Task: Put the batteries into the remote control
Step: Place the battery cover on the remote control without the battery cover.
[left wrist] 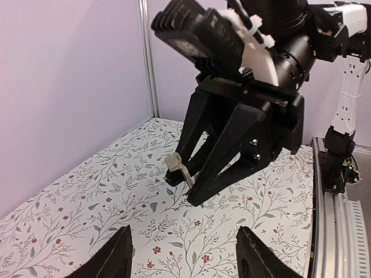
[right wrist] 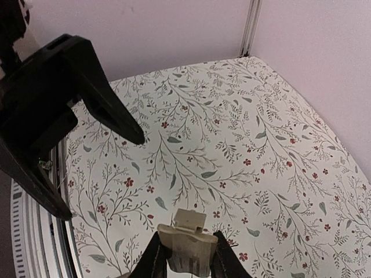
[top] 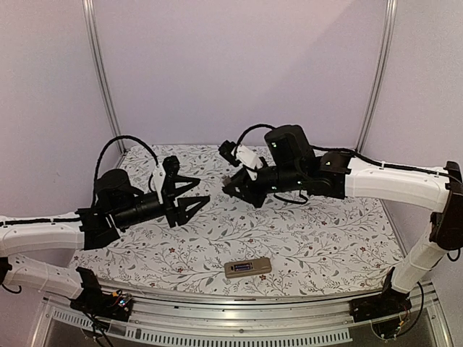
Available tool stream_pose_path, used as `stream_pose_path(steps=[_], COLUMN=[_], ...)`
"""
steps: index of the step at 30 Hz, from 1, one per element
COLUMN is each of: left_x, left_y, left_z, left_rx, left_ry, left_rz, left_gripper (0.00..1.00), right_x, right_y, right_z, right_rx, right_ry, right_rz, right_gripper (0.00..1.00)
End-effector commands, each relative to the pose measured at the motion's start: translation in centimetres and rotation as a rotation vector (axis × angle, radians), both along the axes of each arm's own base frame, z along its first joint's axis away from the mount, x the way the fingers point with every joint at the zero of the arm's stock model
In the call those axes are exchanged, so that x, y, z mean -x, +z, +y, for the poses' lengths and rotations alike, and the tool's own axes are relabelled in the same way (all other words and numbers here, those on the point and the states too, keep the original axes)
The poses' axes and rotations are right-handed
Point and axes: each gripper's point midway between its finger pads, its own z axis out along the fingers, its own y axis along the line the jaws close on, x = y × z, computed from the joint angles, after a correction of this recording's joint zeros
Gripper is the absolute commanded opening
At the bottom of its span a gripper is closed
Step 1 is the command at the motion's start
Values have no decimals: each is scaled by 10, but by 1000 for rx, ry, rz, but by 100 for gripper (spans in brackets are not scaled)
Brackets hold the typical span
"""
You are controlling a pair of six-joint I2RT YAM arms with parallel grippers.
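Note:
My right gripper moves back and down next, its fingers tilting downward onto the remote control's dark hollow (top: 241,267). It then releases the cover, because that hollow lies open.
The remote control (top: 247,268) lies near the table's front edge, tan back up, with a dark recess showing. The batteries are in the recess. My right gripper (top: 235,188) hovers over the middle of the table, shut on a small beige plastic cover (right wrist: 188,250) with a tab at its far end. The left wrist view shows that cover (left wrist: 178,168) sticking out between the right gripper's black fingers (left wrist: 200,191). My left gripper (top: 197,198) points toward the right one, a short gap away. The left gripper (left wrist: 185,255) is open with nothing between its jaws.
A floral cloth (top: 318,238) covers the table. Plain walls and metal posts (top: 101,72) close in the back and sides. A metal rail (top: 239,329) runs along the front edge by the arm bases.

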Motion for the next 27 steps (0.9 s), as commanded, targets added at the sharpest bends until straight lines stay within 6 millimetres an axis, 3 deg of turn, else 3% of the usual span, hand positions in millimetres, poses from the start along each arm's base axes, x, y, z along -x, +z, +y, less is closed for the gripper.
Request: stream_pose_path(steps=[1,4,9,12,14,22,27], left_x=[38,57,47,48,51,44,41], left_y=[-33,-44,-71,-78,-82,-91,-93], left_z=[0,-2,15,21,23,29,32], left_rx=[-25,-99,-186,-191,-184,-186,-195], left_ry=[-201,-317,-252,-238,-243,-180,-162], left_rz=[172,95,66,69,70,65,58], left_gripper=[62,63,63,63,63,63,63], right_x=[57,75,92,109,119,124,112], right_y=[-65,-87,-156,-183,-191,-213,-220], right_z=[-27,-34,-57,-62,-59,-44,-41], right_rx=[301,408,686,779,793,885,915], right_ry=[278,385,420,455,496,511,465], right_rz=[154,237,451,487,473,432,388], right_gripper=[13,13,8,7,8,8,8])
